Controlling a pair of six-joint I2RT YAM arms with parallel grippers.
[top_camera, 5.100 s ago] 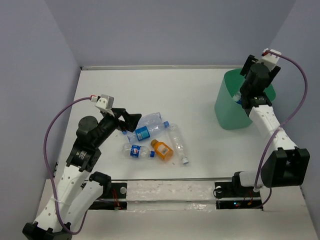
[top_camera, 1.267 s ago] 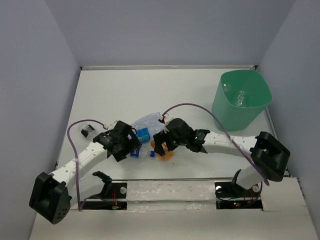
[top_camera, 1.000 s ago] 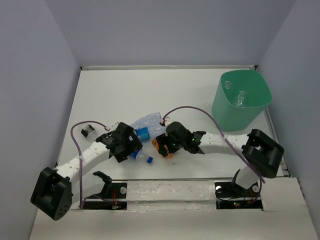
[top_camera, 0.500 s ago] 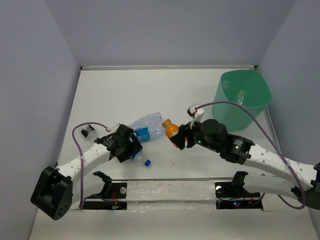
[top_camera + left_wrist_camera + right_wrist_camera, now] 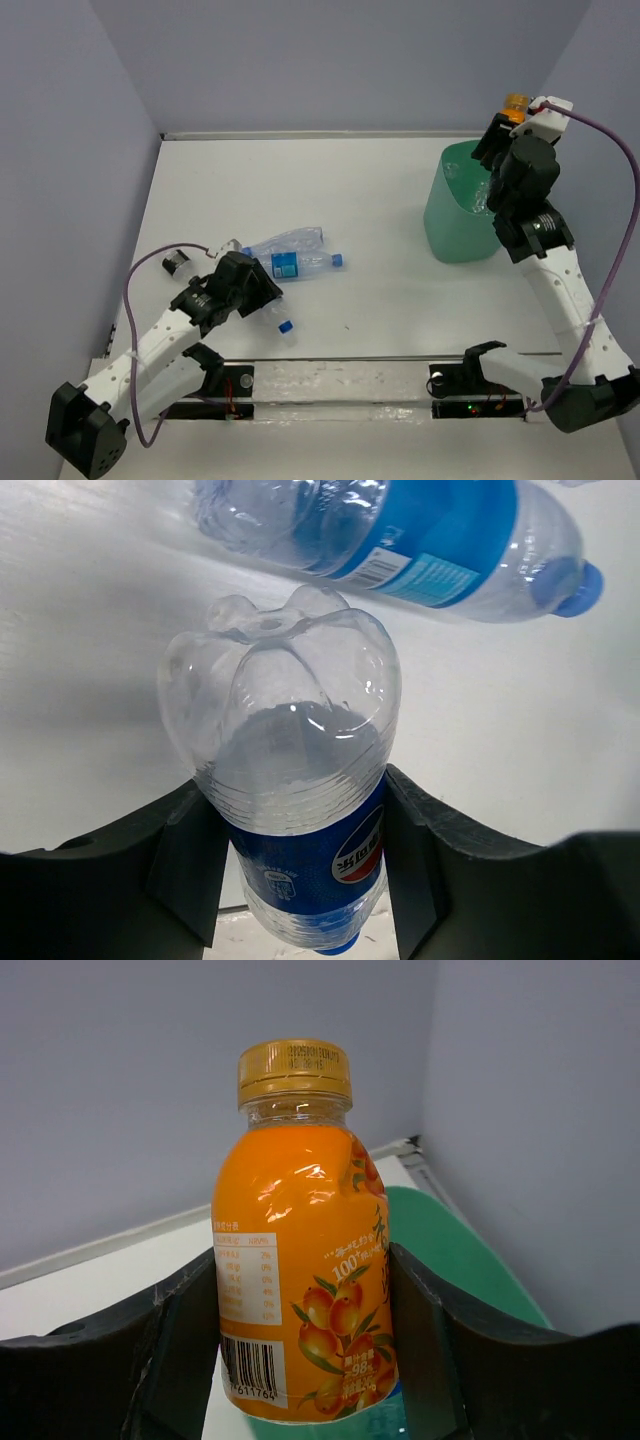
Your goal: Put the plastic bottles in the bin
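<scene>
My left gripper lifts the small clear bottle next, then swings outward across the table, to get over the teal-green bin's opening (image 5: 472, 180).
My left gripper (image 5: 258, 297) is shut on a small clear plastic bottle with a blue label (image 5: 290, 820); both fingers press its sides, and its blue cap (image 5: 285, 326) points toward the near edge. Just beyond it a larger clear bottle with a blue label (image 5: 290, 254) (image 5: 420, 540) lies on its side on the white table. My right gripper (image 5: 512, 120) is raised over the teal-green bin (image 5: 455, 225) (image 5: 455, 1250), shut on the short orange bottle (image 5: 300, 1260) (image 5: 516, 102), which is held upright. Clear bottles (image 5: 480, 198) lie inside the bin.
Grey walls close in the white table (image 5: 300, 180) at the back and on both sides; the bin stands close to the right wall. A metal rail (image 5: 340, 382) with the arm bases runs along the near edge.
My right arm has swung the orange bottle from mid-table up and right, to above the bin. My left gripper has come down and closed on the small blue-labelled bottle.
</scene>
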